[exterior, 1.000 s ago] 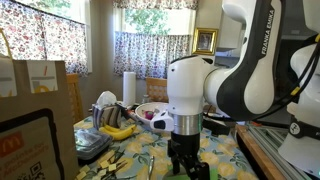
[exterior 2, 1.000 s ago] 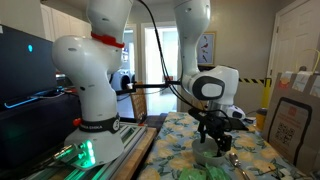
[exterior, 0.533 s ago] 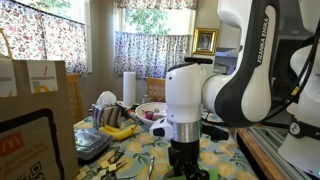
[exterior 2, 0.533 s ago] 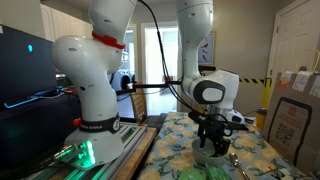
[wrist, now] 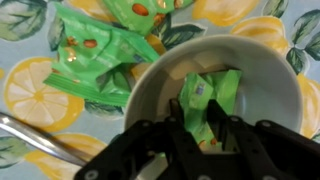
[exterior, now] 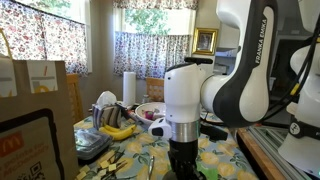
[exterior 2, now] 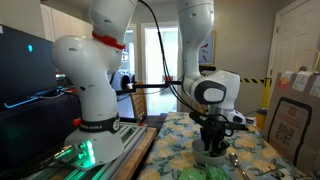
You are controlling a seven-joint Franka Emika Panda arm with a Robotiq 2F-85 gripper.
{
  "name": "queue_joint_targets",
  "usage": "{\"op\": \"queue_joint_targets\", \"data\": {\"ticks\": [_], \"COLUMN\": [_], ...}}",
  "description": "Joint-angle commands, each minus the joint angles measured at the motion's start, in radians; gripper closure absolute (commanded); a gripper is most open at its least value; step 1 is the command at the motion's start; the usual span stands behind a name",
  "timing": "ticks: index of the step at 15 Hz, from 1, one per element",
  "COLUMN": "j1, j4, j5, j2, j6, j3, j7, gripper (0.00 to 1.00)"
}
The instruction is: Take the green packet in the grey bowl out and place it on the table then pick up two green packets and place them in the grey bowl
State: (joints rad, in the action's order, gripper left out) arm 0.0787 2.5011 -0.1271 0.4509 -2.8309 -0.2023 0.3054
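Observation:
I should next raise my gripper clear of the bowl's rim, cross, lower and release, because the cloth beyond the loose packets is to the left of my gripper in the wrist view.
In the wrist view the grey bowl [wrist: 272,72] stands on the lemon-print tablecloth with a green packet [wrist: 207,92] inside it. My gripper [wrist: 195,112] reaches down into the bowl, and its two black fingers [wrist: 174,112] are shut on that packet's lower part. Two more green packets [wrist: 95,55] [wrist: 150,10] lie on the cloth beside the bowl's left rim. In an exterior view the gripper [exterior 2: 212,146] sits low in the bowl [exterior 2: 212,157]. In an exterior view the arm's white wrist [exterior: 185,100] hides the bowl.
A metal utensil [wrist: 40,140] lies on the cloth at the bowl's lower left. A paper bag [exterior: 40,100], bananas [exterior: 120,130], a fruit bowl [exterior: 150,112] and a paper towel roll [exterior: 128,87] stand behind. The bag [exterior 2: 290,125] stands near the bowl.
The gripper has sunk a little into the bowl and its jaws have closed from wide open onto the green packet.

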Motion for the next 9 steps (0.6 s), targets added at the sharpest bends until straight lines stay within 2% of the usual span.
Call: {"op": "queue_joint_targets", "data": {"ticks": [1, 7, 9], "j1": [0.009, 0.032, 0.05], "j4": [0.04, 0.179, 0.221], "j5": [0.003, 0.008, -0.008], "j2": [-0.069, -0.282, -0.358], "j6": [0.002, -0.01, 0.005], "j3": [-0.004, 0.012, 0.049], "j7": [-0.04, -0.138, -0.226], "gripper": [0.92, 0.92, 0.92]}}
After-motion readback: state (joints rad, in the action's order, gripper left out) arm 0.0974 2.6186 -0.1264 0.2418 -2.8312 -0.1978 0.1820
